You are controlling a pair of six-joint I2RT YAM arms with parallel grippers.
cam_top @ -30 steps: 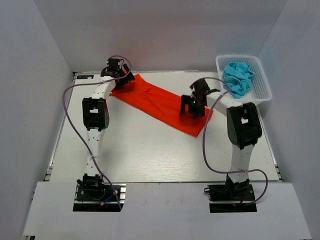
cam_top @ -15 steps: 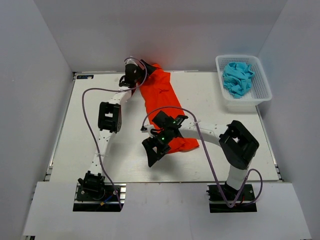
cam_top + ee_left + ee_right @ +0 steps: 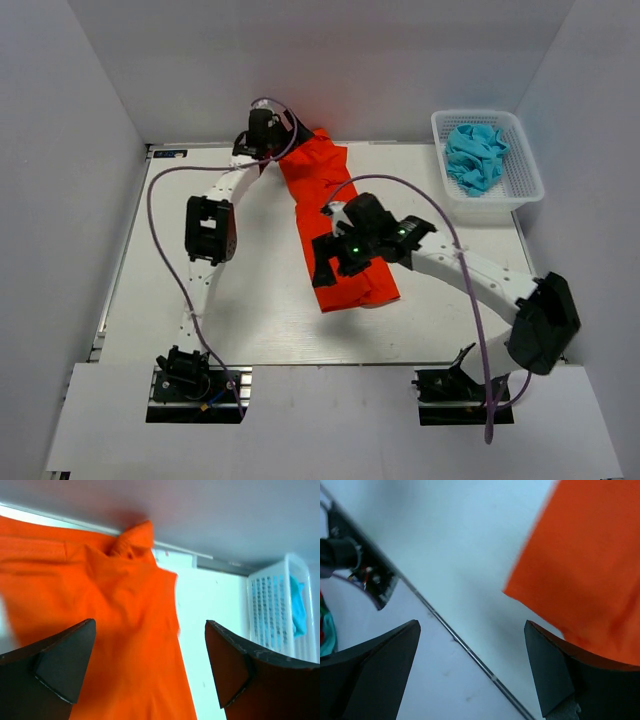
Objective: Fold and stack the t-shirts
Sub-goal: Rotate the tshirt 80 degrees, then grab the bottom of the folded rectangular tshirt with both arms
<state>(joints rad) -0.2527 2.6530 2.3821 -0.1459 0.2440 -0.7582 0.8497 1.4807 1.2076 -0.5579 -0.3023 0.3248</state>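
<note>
I next need to bring my left gripper back from the shirt's far end and close on the shirt's near corner [image 3: 323, 306] by my right gripper, flat beside bare table.
An orange t-shirt [image 3: 335, 215] lies in a long strip from the table's far edge toward the middle. My left gripper [image 3: 278, 133] is open at the shirt's far left corner; in the left wrist view [image 3: 150, 622] the orange cloth [image 3: 115, 610] lies below and between the jaws, not gripped. My right gripper [image 3: 326, 268] is open over the shirt's near left edge; in the right wrist view [image 3: 472, 623] the shirt's corner [image 3: 590, 575] lies past the right finger and bare table lies between the jaws. A blue t-shirt [image 3: 475, 155] is bunched up in the basket.
The white mesh basket [image 3: 527, 168] stands at the far right corner and also shows in the left wrist view [image 3: 270, 605]. The back wall runs just behind the shirt's far end. The table's near edge strip [image 3: 470, 660] shows under my right gripper.
The shirt has swung from a diagonal to nearly straight front-to-back. My left gripper moved right along the far edge. My right gripper swept toward the near left, then back up over the shirt.
</note>
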